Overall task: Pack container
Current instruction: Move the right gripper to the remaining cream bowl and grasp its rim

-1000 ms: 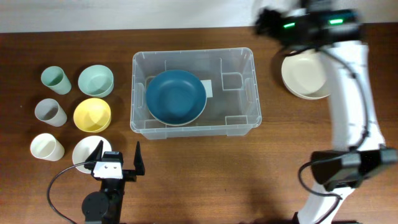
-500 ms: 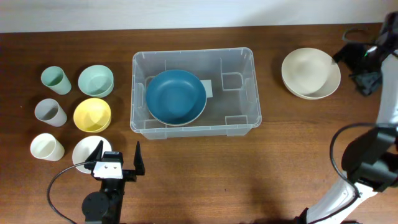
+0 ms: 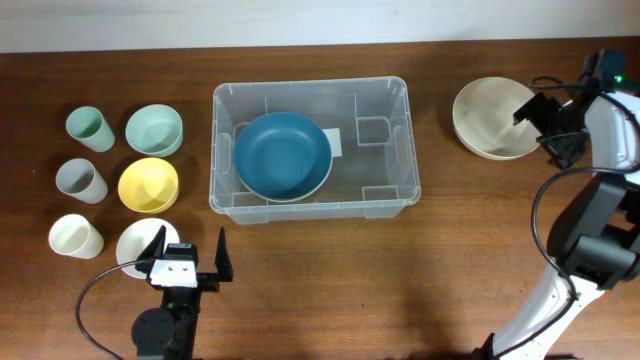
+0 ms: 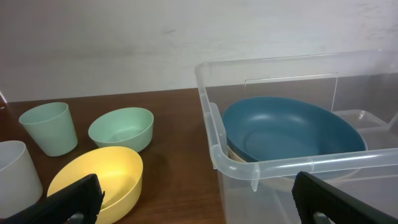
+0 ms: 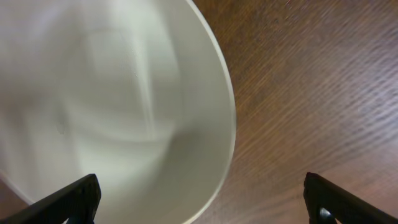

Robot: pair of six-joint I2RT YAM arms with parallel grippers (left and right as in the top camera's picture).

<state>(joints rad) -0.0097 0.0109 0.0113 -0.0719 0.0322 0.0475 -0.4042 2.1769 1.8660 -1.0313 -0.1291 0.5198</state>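
The rim's side away from the container (image 5: 228, 144) is the next place for my right gripper, which needs to go down and shift toward the cream bowl.
The clear plastic container (image 3: 400, 140) stands mid-table with a dark blue bowl (image 3: 282, 155) inside it on the left. In the left wrist view the container's rim (image 4: 214, 137) and the blue bowl (image 4: 292, 127) are just ahead to the right. A cream bowl (image 3: 490, 115) sits at the back right. My right gripper (image 3: 540, 128) is open at that bowl's right rim; the right wrist view shows the cream bowl (image 5: 112, 106) close below the open jaws (image 5: 205, 208). My left gripper (image 3: 190, 262) is open and empty near the front edge; its jaws (image 4: 199, 205) hold nothing.
Left of the container stand a mint cup (image 3: 90, 128), a mint bowl (image 3: 154, 130), a grey cup (image 3: 80, 180), a yellow bowl (image 3: 148, 185), a white cup (image 3: 76, 236) and a white bowl (image 3: 135, 240) partly under my left gripper.
My right arm swung from behind the cream bowl out to the table's right edge, then came in to the bowl's right rim. The left arm has not moved.
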